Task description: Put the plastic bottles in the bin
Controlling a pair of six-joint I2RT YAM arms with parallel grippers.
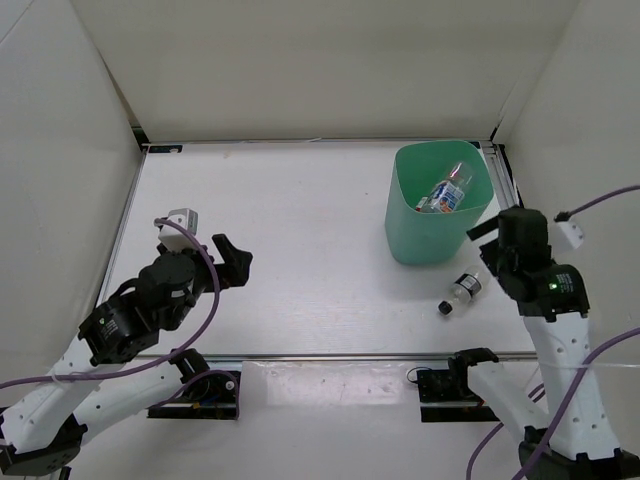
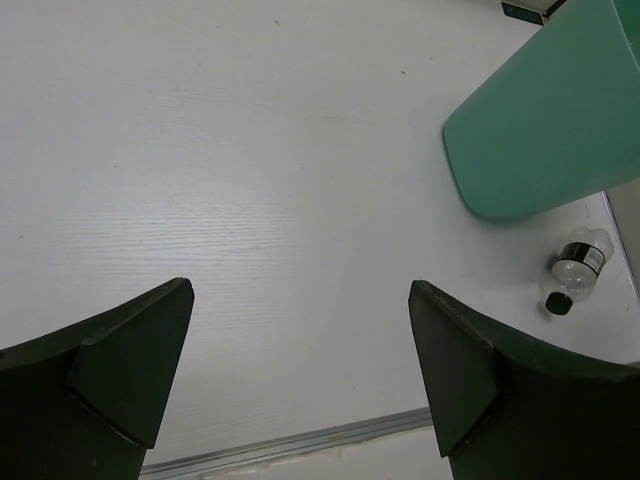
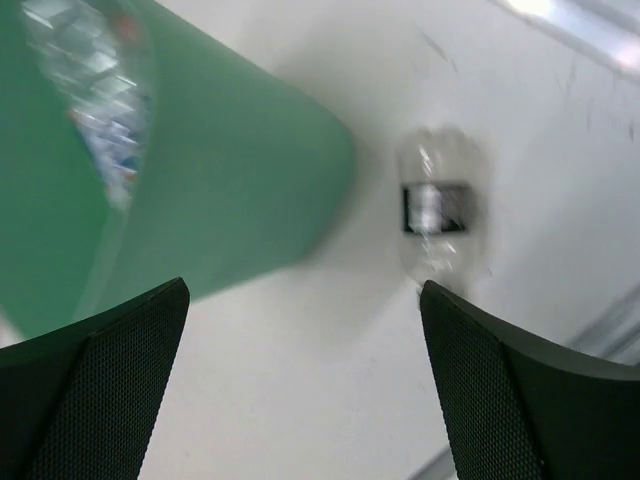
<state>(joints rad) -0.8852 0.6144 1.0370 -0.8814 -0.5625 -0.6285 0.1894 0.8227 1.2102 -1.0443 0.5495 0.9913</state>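
Note:
The short black-capped bottle is still outside the bin (image 1: 438, 235), so next I will move my right gripper down beside the bin and close it around the black label (image 1: 468, 284) of that bottle.
The mint-green bin (image 1: 438, 235) stands at the far right of the table, with clear bottles inside it (image 1: 447, 192), one blue-white labelled. A short black-capped bottle (image 1: 461, 292) lies on the table just in front of the bin; it also shows in the left wrist view (image 2: 575, 270) and, blurred, in the right wrist view (image 3: 436, 215). My right gripper (image 1: 490, 248) is open and empty, just above and right of that bottle, beside the bin (image 3: 200, 190). My left gripper (image 1: 232, 260) is open and empty at the left, far from the bin (image 2: 540, 130).
White walls enclose the table on three sides. A metal rail (image 1: 330, 355) runs along the near table edge. Purple cables (image 1: 600, 205) hang by the right arm.

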